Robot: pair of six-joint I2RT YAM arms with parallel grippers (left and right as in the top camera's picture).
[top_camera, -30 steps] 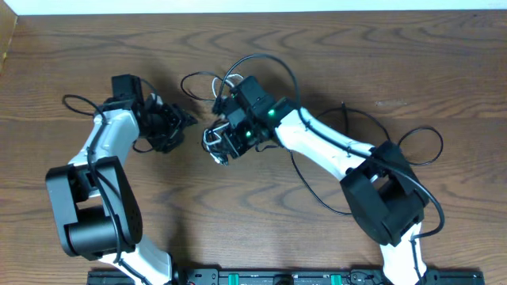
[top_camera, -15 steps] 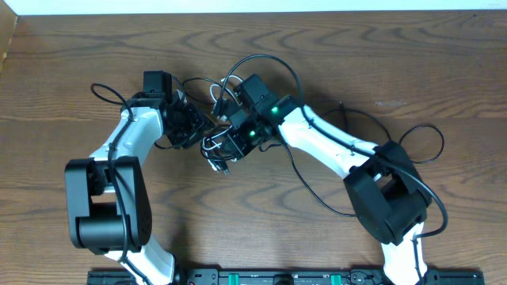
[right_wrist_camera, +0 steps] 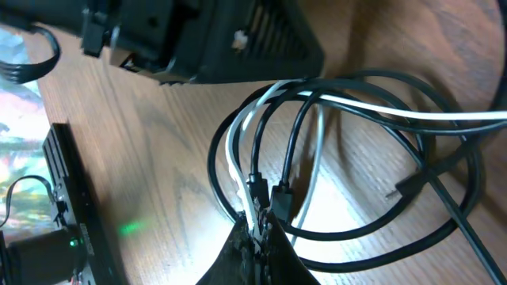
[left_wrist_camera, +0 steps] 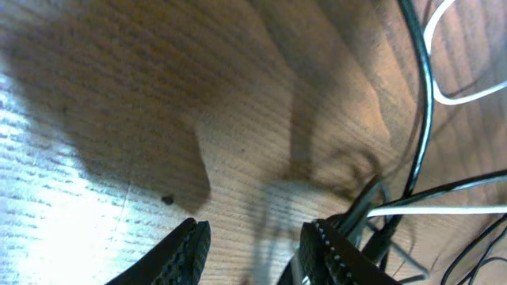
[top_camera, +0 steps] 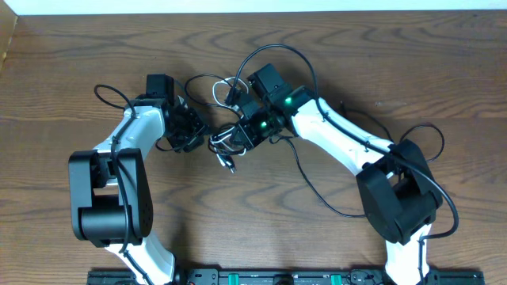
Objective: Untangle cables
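Observation:
I will lift the white cable with my right gripper, pull it to the right in the overhead view, away from my left gripper, then open my right gripper.
The black cable [top_camera: 223, 139] and the white cable [top_camera: 219, 92] lie tangled in a bundle at the table's middle. In the right wrist view the white cable [right_wrist_camera: 238, 154] alone runs into my right gripper [right_wrist_camera: 257, 233], which is shut on it; it shows overhead too [top_camera: 242, 136]. My left gripper [top_camera: 200, 134] sits just left of the bundle. In the left wrist view its jaws [left_wrist_camera: 257, 249] are open, with the right finger touching the black cable [left_wrist_camera: 420, 119] and the white cable [left_wrist_camera: 444, 210].
A loose black cable [top_camera: 313, 186] loops over the wooden table [top_camera: 396, 63] to the right. A black equipment bar [top_camera: 277, 277] runs along the front edge. The left arm's black body [right_wrist_camera: 206, 39] fills the top of the right wrist view.
My left gripper has moved right, up to the bundle. My right gripper has shifted slightly right and back with the white cable still in it.

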